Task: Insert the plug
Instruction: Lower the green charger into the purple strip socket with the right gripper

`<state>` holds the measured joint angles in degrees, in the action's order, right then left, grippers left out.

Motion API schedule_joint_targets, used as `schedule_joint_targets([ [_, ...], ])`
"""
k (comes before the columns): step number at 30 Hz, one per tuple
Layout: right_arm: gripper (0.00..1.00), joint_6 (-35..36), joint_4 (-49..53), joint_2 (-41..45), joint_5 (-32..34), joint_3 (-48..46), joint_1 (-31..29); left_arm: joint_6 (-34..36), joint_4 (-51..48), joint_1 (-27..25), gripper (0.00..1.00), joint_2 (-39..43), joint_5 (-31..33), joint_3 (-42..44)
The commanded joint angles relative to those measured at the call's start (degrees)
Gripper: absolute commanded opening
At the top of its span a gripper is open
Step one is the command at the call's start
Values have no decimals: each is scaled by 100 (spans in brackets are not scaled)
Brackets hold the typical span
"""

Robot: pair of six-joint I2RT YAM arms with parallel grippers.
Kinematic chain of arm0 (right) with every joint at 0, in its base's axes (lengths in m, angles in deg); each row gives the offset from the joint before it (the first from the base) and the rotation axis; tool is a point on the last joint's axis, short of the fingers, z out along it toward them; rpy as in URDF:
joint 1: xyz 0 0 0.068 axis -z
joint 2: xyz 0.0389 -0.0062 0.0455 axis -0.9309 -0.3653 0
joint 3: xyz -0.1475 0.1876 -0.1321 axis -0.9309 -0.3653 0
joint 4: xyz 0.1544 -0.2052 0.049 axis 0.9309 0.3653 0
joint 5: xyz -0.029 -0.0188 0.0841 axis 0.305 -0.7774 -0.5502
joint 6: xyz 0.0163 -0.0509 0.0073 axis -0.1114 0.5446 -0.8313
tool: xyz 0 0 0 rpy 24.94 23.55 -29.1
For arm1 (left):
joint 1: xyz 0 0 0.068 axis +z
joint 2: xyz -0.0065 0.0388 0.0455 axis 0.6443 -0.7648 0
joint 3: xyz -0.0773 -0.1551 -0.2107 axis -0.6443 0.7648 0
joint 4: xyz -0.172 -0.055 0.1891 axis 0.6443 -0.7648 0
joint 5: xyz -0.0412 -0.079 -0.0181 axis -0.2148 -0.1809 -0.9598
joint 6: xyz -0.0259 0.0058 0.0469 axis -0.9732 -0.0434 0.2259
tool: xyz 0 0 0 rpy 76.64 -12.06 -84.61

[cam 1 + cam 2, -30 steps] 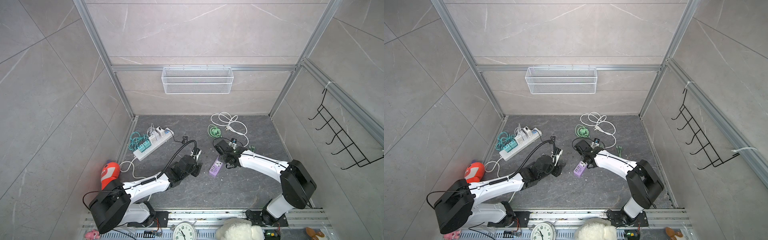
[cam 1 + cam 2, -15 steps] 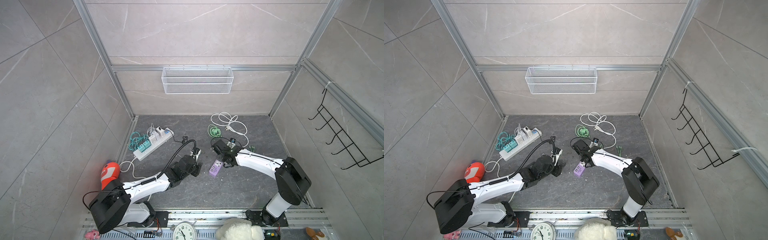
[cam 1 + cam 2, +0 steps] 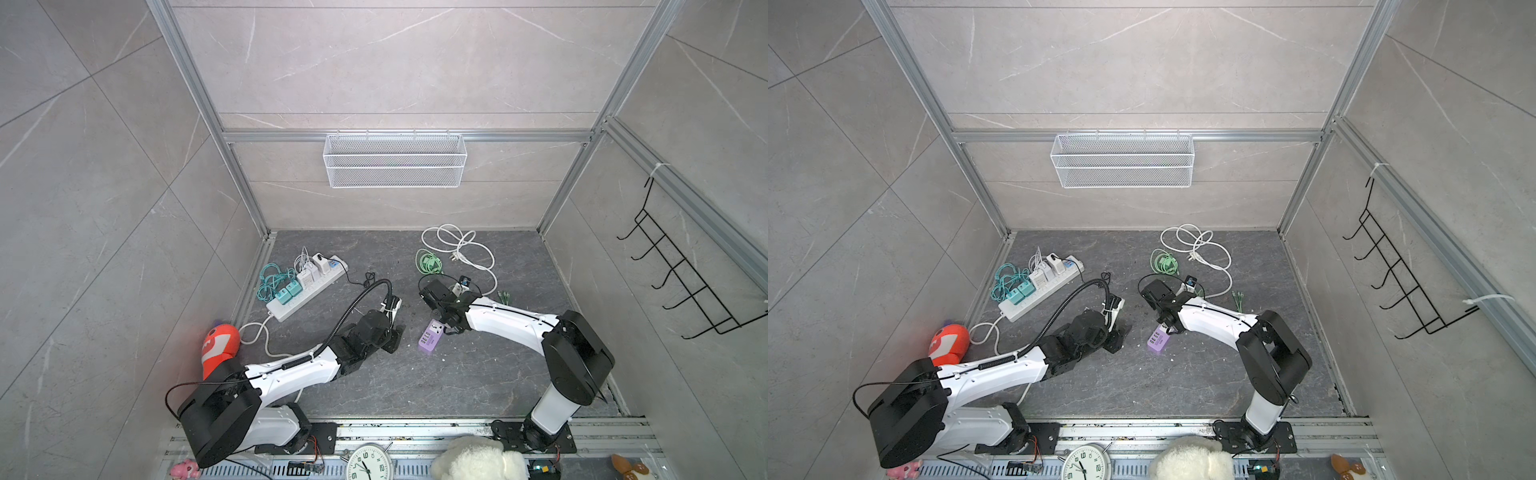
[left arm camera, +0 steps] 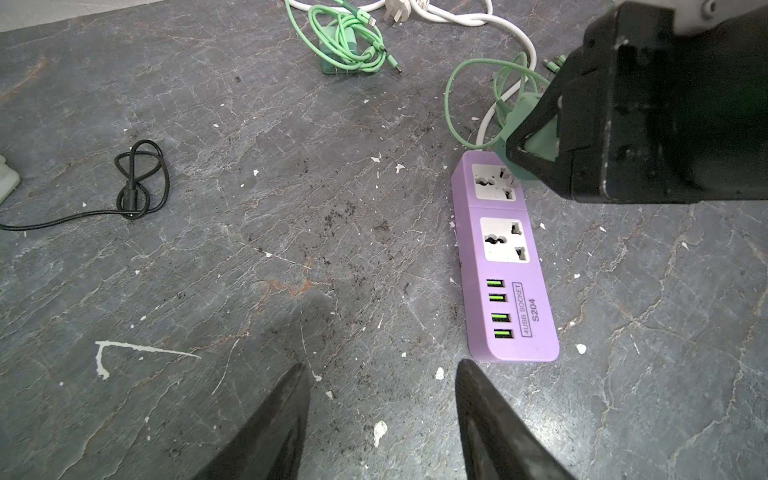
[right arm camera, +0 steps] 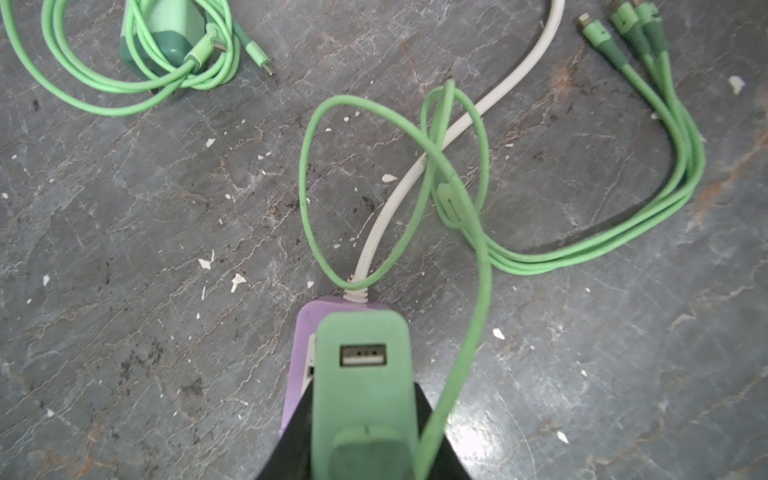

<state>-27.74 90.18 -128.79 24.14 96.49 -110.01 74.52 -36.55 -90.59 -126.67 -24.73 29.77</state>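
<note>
My right gripper will next move back and down to push the green plug into the power strip's far socket (image 5: 309, 365) and release it there, because that socket's slots are still uncovered.
A purple power strip (image 3: 430, 338) (image 3: 1158, 340) lies on the dark floor between the two arms. It has two white sockets and several USB ports (image 4: 500, 307). My right gripper (image 5: 361, 399) is shut on a green plug (image 5: 361, 374) with a USB port in its back. The plug (image 4: 536, 141) stands tilted over the strip's far socket (image 4: 494, 183), at that socket's edge. Its pins are hidden. A green cable (image 5: 478, 291) hangs beside it. My left gripper (image 4: 382, 370) rests open near the strip's USB end, holding nothing.
A white power strip (image 3: 307, 286) full of chargers lies at the back left. A white cable (image 3: 457, 247) and a coiled green cable with its charger (image 5: 166, 37) lie at the back. A black cable (image 4: 137, 183) and a three-headed green cable (image 5: 623, 41) lie nearby.
The right arm has shifted slightly to the left with the plug, staying over the purple strip. The left arm has not moved.
</note>
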Motion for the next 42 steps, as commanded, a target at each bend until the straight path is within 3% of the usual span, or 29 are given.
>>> schedule_joint_targets([
  [1,3,-306,287,-218,117,125,-101,-74,189,12,59,254,22,13],
  [13,0,-1450,1157,-751,379,448,-488,-444,-66,13,57,615,542,14],
  [23,0,-2504,1677,-1327,552,480,-1020,-553,-412,16,57,1324,1430,52],
  [32,0,-2480,1402,-1526,80,332,-1106,-619,-672,13,59,1852,1501,114],
  [34,0,-2411,1392,-1444,105,370,-1122,-635,-693,8,64,1872,1719,126],
  [38,14,-2211,1548,-1098,256,564,-1122,-620,-900,17,69,1696,1898,25],
  [42,38,-1977,1776,-683,488,807,-1122,-785,-966,12,78,1473,2085,-25],
])
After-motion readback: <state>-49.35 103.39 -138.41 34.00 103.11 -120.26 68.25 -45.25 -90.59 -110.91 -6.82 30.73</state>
